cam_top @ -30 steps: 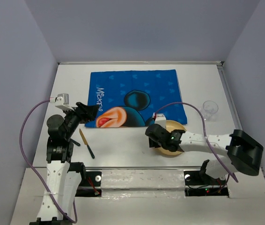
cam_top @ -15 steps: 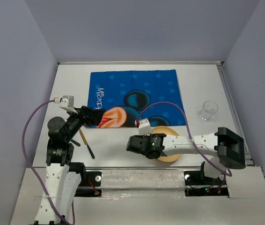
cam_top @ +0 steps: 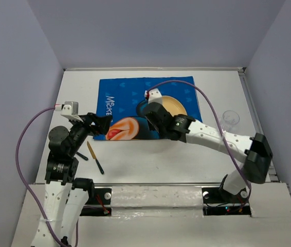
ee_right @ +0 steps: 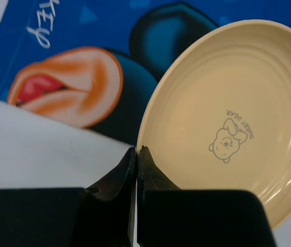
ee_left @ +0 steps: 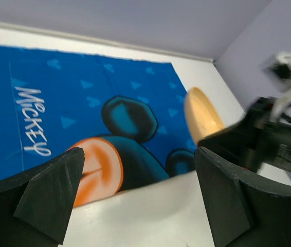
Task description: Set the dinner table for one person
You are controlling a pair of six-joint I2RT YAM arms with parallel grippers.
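The plate (cam_top: 173, 105) is hanging off-center. I should move my right gripper to the left in the top view next, then down over the bare middle of the mat to release the plate.
A tan plate (cam_top: 173, 105) with a small cartoon bear print (ee_right: 231, 140) hangs tilted over the right half of the blue Mickey mat (cam_top: 130, 95). My right gripper (cam_top: 162, 109) (ee_right: 137, 150) is shut on the plate's near rim. In the left wrist view the plate (ee_left: 201, 110) shows edge-on beside the right arm (ee_left: 269, 144). My left gripper (cam_top: 103, 122) (ee_left: 139, 160) stands open and empty over the mat's near left corner. A knife (cam_top: 95, 157) with a black handle and a tan blade lies on the white dinner table (cam_top: 145, 162), near the left arm.
A clear glass (cam_top: 230, 119) stands on the table to the right of the mat. A short dark utensil (cam_top: 82, 156) lies left of the knife, partly hidden by the left arm. Purple cables loop over both arms.
The right gripper closed on the plate and carried it from the near right of the table up over the mat. The left gripper opened wider and stayed near the mat's corner.
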